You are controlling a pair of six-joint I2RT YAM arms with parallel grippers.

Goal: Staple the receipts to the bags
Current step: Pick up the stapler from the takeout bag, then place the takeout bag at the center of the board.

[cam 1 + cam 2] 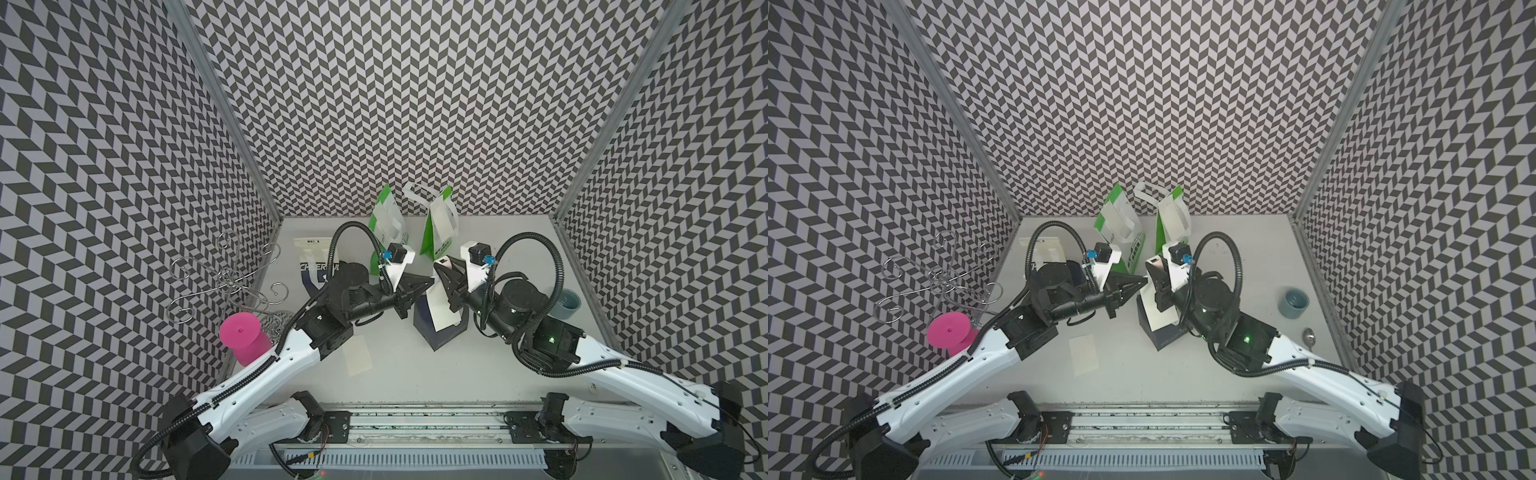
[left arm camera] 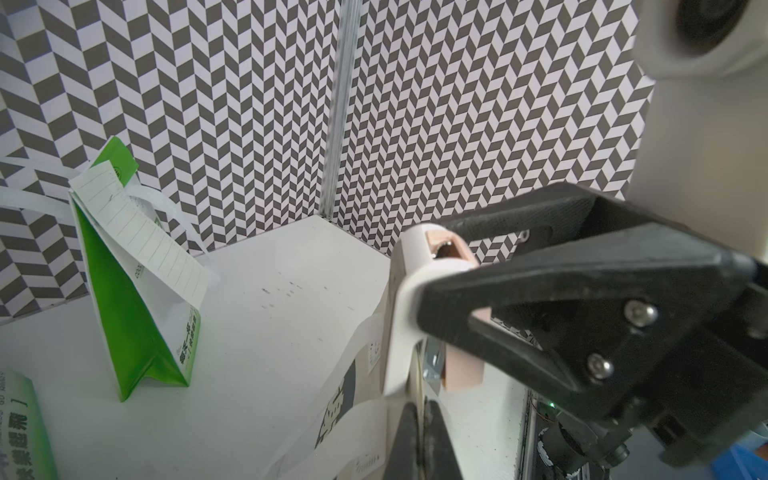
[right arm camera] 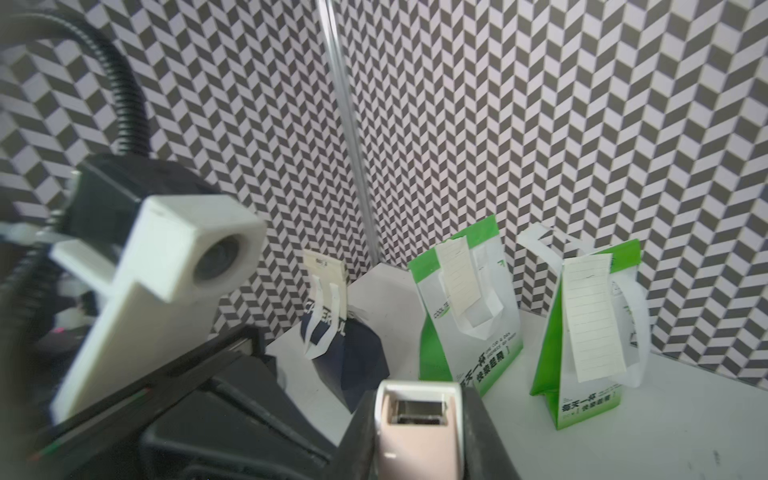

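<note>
The left gripper carries the navy bag outward next and releases it beside the green-and-white bags, where bare tabletop lies outward of the gripper.
A navy bag (image 1: 438, 332) is held up just above mid-table with a pale receipt (image 1: 442, 309) over its face. My left gripper (image 1: 426, 284) (image 2: 417, 409) is shut on the bag's top edge and the receipt together. My right gripper (image 1: 446, 270) (image 3: 417, 395) is shut on a pink-and-white stapler (image 3: 417, 440) (image 2: 409, 291), whose mouth straddles that same top edge. Two green-and-white bags (image 3: 469, 328) (image 3: 590, 374) stand at the back, each with a receipt (image 3: 457, 282) (image 3: 590, 320) hanging on its front. Another navy bag (image 1: 316, 266) stands far left. A loose receipt (image 1: 357, 355) lies flat near the front.
A pink cylinder (image 1: 245, 336) and a wire hook rack (image 1: 224, 278) stand at the left wall. A blue-grey cup (image 1: 1295, 303) and a spoon (image 1: 1308, 336) sit by the right wall. Patterned walls close in three sides of the table (image 1: 415, 374).
</note>
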